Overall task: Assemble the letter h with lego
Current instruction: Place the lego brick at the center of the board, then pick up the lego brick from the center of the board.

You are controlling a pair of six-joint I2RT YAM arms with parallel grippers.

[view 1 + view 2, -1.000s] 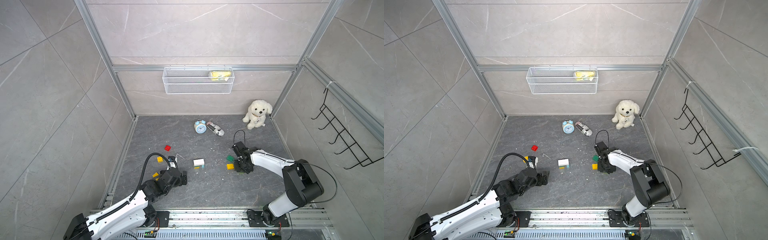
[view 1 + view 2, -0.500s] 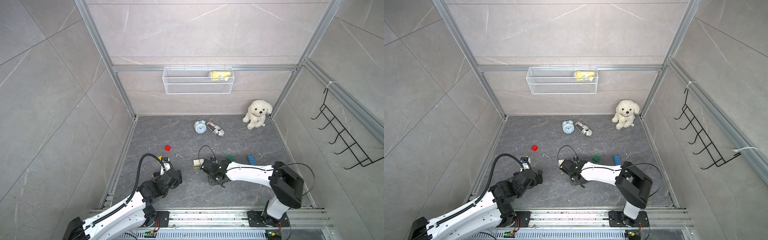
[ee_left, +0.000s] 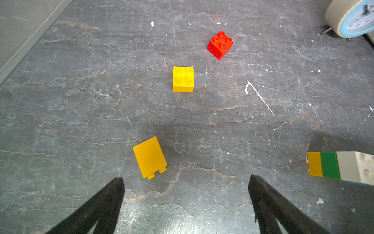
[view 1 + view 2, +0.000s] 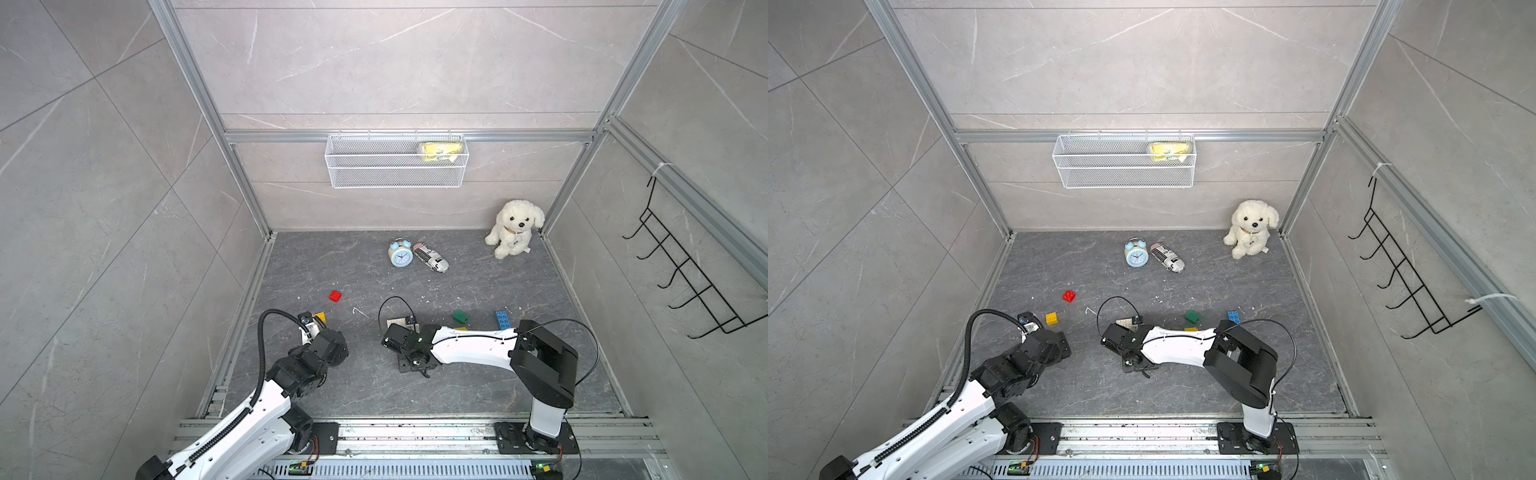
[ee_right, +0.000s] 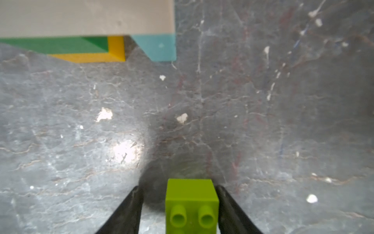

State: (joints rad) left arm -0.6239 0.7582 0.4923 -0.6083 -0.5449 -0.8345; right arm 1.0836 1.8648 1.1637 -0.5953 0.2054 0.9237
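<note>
The sides of the upright yellow brick (image 4: 1051, 318) (image 3: 183, 79) are outward and below, square to the fingers. My left gripper reaches outward and down to close on them next.
A lime green lego brick (image 5: 191, 199) stands upright between my right gripper's (image 5: 178, 187) jaws. One finger touches it and the other stands a little apart. Just ahead sits an assembly with a white brick (image 5: 87, 18) over green, yellow and light blue ones; it also shows in both top views (image 4: 397, 322) (image 4: 1125, 322). My left gripper (image 3: 185, 177) is open and holds nothing. Before it lie a tipped yellow brick (image 3: 149, 157), an upright yellow brick (image 3: 183, 79) and a red brick (image 3: 220, 44). A dark green brick (image 4: 460, 317) and a blue brick (image 4: 503, 319) lie to the right.
An alarm clock (image 4: 400, 253), a striped can (image 4: 431, 257) and a plush dog (image 4: 514, 227) stand near the back wall. A wire basket (image 4: 397, 166) hangs on that wall and a hook rack (image 4: 685, 274) on the right wall. White flecks dot the floor.
My right arm has swung left from the green and yellow bricks to the middle beside the white assembly, and its jaws have widened. My left arm has drawn back slightly.
</note>
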